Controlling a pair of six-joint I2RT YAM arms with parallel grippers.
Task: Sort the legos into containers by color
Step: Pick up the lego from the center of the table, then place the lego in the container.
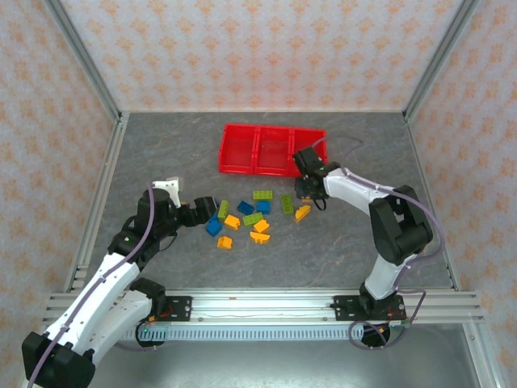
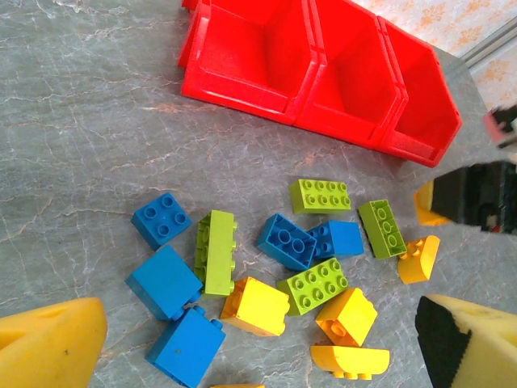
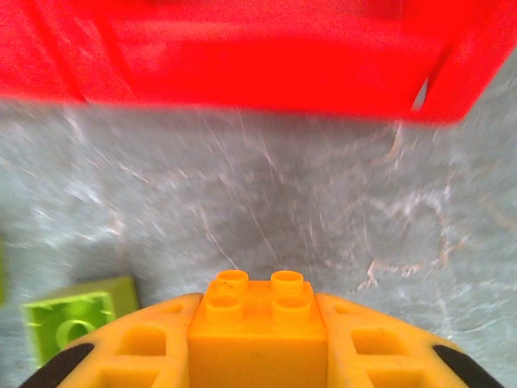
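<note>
My right gripper is holding the orange-yellow brick, and the red tray's side is close ahead. So it needs to lift and move outward over the empty end bin (image 1: 310, 147) to let go of the brick.
The legos (image 1: 250, 214) lie scattered on the grey table in blue, lime green and orange-yellow. In the left wrist view I see a blue brick (image 2: 161, 218), a lime one (image 2: 216, 250) and a yellow one (image 2: 257, 305) among several. My left gripper (image 1: 206, 208) hovers at the pile's left end, open (image 2: 262, 323) with nothing between its fingers. My right gripper (image 1: 305, 187) is just in front of the red containers (image 1: 229, 148), shut (image 3: 257, 311) on an orange-yellow brick (image 3: 257, 339), studs towards the camera. All three bins (image 2: 323, 89) look empty.
A lime brick (image 3: 77, 315) lies to the left, below the right gripper. The red tray wall (image 3: 242, 65) is close ahead of it. Metal frame rails (image 1: 97, 202) and patterned walls enclose the table. Open grey surface lies right of the pile.
</note>
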